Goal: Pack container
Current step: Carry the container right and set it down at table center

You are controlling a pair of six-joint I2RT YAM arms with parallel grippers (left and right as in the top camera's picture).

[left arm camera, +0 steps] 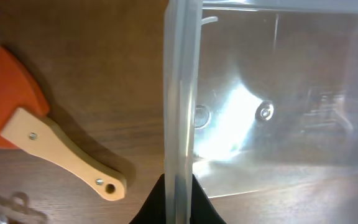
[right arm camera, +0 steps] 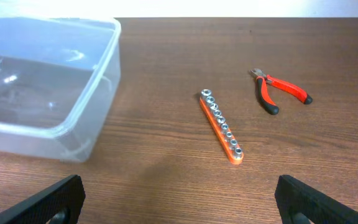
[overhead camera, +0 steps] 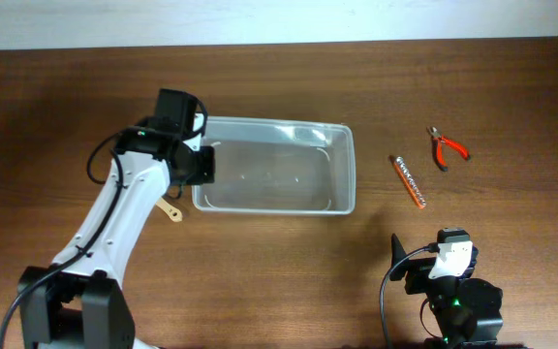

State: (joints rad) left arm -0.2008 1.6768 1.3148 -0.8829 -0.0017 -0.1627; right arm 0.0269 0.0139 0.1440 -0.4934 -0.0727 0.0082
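Note:
My left gripper brings the container's rim down and back toward the bare table in front next and releases it, since that part of the table lies clear.
The clear plastic container (overhead camera: 342,160) is held above mid-table, empty. My left gripper (overhead camera: 200,163) is shut on its left wall; the left wrist view shows the rim (left arm camera: 180,93) pinched between my black fingers (left arm camera: 178,205). An orange scraper with a wooden handle (left arm camera: 55,149) lies just left of the container; its handle shows in the overhead view (overhead camera: 171,211). An orange socket rail (overhead camera: 410,181) and red pliers (overhead camera: 447,147) lie to the right, and both show in the right wrist view (right arm camera: 221,126) (right arm camera: 281,92). My right gripper (right arm camera: 179,202) is open and empty at the front right.
The container's near corner (right arm camera: 98,74) shows at the left of the right wrist view. A pale chain-like object (left arm camera: 8,205) lies at the bottom left of the left wrist view. Bare wooden table (overhead camera: 260,271) lies in front of the container.

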